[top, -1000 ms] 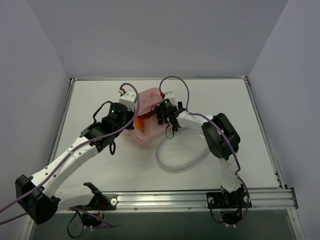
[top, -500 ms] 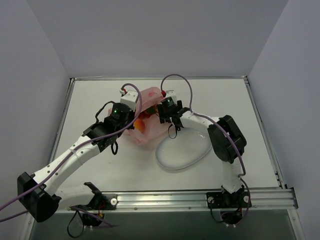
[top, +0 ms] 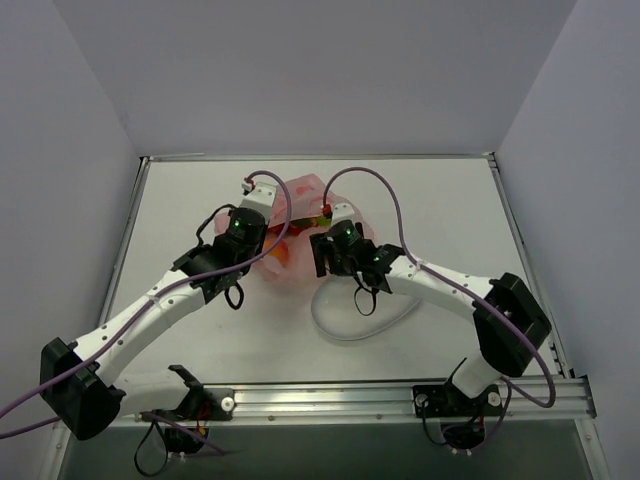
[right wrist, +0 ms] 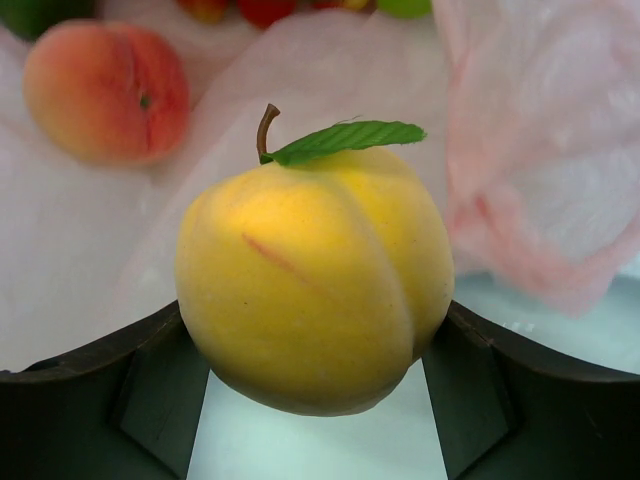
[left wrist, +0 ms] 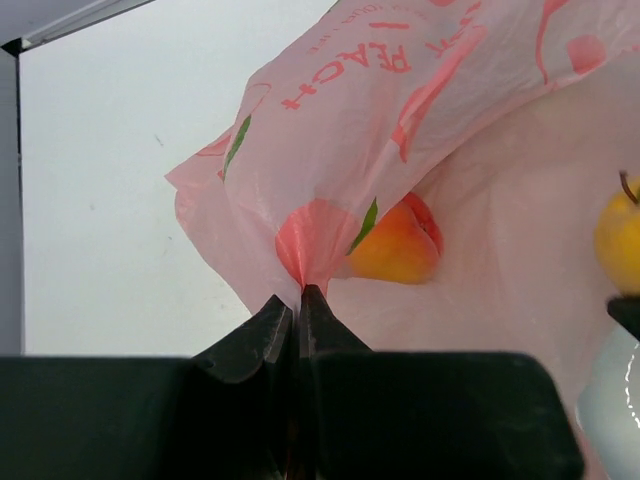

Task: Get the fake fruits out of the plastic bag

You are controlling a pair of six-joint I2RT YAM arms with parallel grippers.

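Observation:
My right gripper is going to pull back next, lower the yellow fruit (right wrist: 315, 285) onto the empty white oval plate (right wrist: 318, 448) below it, nearer my base, and let go of the fruit.
The pink plastic bag (top: 300, 205) lies at mid-table with its mouth toward the plate. My left gripper (left wrist: 298, 296) is shut on a fold of the bag's edge (left wrist: 320, 230) and holds it up. It shows in the top view (top: 264, 238) at the bag's left side. My right gripper (right wrist: 315, 330) is shut on a yellow fruit (right wrist: 315, 285) with a green leaf, held just outside the bag mouth above the plate's edge. In the top view my right gripper (top: 324, 262) is at the bag's near side. A peach-orange fruit (right wrist: 105, 90) lies inside the bag and also shows in the left wrist view (left wrist: 395, 245).
A white oval plate (top: 385, 318) lies just right of and nearer than the bag. More fruits, green (right wrist: 40, 12) and red (right wrist: 265, 10), lie deeper in the bag. A metal rail runs along the near table edge, and walls stand on three sides.
My right gripper has drawn back out of the bag toward the plate with the yellow fruit in it, its arm swinging out right. My left gripper keeps its hold on the bag edge.

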